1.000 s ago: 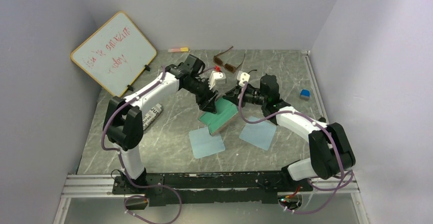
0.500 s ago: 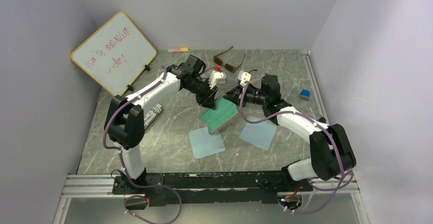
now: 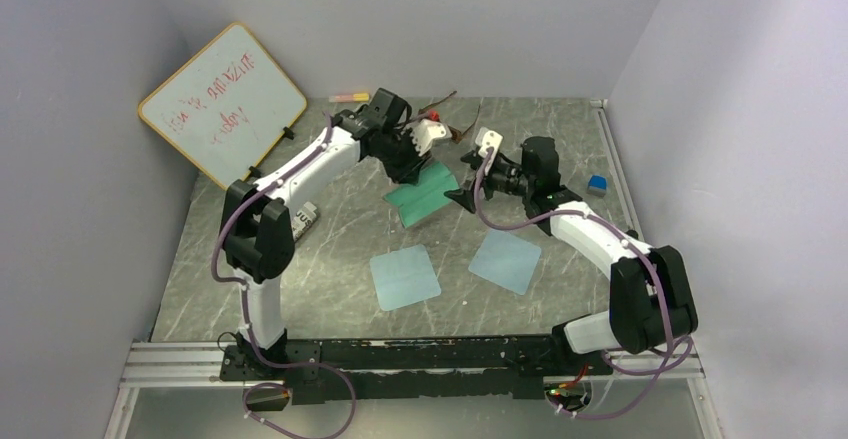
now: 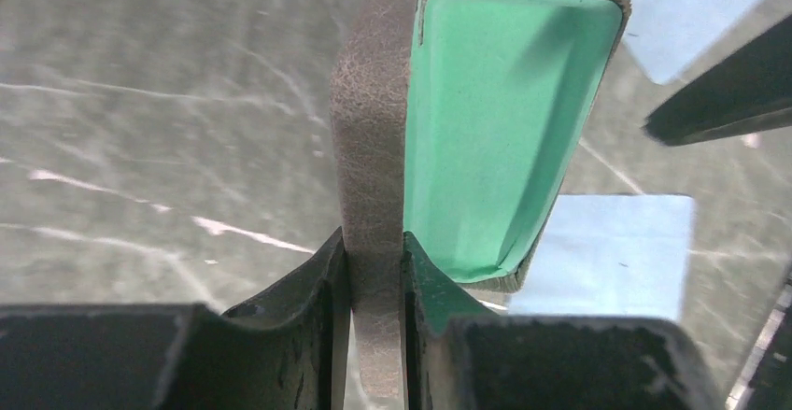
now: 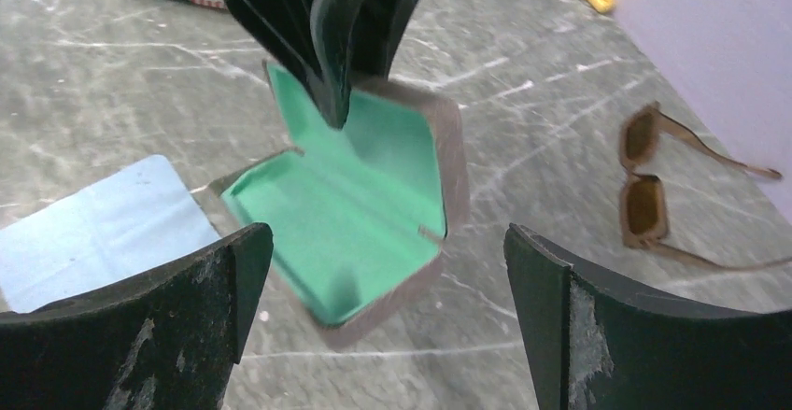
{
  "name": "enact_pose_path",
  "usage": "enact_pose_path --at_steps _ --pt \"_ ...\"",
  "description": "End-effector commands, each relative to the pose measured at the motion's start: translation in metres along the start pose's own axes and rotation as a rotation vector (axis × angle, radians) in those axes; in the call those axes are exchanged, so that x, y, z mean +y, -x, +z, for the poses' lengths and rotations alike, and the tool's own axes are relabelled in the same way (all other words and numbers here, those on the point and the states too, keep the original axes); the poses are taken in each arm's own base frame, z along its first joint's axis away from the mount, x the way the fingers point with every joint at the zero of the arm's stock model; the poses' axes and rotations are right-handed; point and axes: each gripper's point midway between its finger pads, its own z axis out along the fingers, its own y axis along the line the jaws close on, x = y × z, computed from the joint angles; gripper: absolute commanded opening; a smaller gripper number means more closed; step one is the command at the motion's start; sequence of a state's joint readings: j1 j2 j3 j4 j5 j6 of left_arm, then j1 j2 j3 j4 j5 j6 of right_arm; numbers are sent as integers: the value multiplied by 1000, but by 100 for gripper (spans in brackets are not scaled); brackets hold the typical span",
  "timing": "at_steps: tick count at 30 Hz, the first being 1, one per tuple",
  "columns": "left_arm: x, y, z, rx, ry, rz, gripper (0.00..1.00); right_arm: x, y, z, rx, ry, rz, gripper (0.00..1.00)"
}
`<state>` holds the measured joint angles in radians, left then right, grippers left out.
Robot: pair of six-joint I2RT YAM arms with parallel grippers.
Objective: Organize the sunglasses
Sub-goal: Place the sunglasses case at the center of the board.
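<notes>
I should move my left gripper outward, turn it, lower it to the tabletop short of the sunglasses and let go, because the open case is still above the table.
The brown case (image 4: 486, 130) with green lining hangs open, just above the table (image 3: 330, 259). My left gripper (image 4: 375, 242) is shut on its brown side wall, one finger outside and one on the green inside. In the top view the left gripper (image 3: 415, 164) holds the case (image 3: 425, 194) at mid-table towards the back. My right gripper (image 5: 388, 242) stands wide open just right of the case (image 5: 355, 205), touching nothing. The brown sunglasses (image 5: 649, 190) with amber lenses lie unfolded on the table behind the case, by the back wall.
Two light blue cloths (image 3: 404, 277) (image 3: 505, 261) lie flat in front of the case. A grey lettered pouch (image 3: 300, 224) lies at the left, with a whiteboard (image 3: 222, 102) leaning behind it. A marker (image 3: 349, 97) lies by the back wall and a small blue block (image 3: 597, 184) at the right.
My left gripper has shut on the case and carried it back and left. My right gripper has let go of the case, opened wide and drawn off to the right.
</notes>
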<state>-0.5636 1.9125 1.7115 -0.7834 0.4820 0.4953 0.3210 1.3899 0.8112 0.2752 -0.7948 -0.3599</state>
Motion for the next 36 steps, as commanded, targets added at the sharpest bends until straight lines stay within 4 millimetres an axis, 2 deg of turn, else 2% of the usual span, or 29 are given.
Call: enact_pose_path --at_steps 1,15,23,28,32,36 --pt "37 24 -8 18 169 142 9 -29 27 -18 -42 -109 -62 100" --pt "96 18 15 284 337 456 8 -87 23 -57 -41 -385 -58 100" --pt "128 21 27 336 424 564 5 -89 19 -61 -39 -390 -60 100" --pt "137 21 36 354 427 595 5 -87 18 -61 -41 -380 -62 100" --pt "145 27 39 344 464 597 11 -86 17 -61 -41 -369 -61 100" --pt "150 22 44 360 478 594 14 -85 17 -60 -43 -363 -61 100"
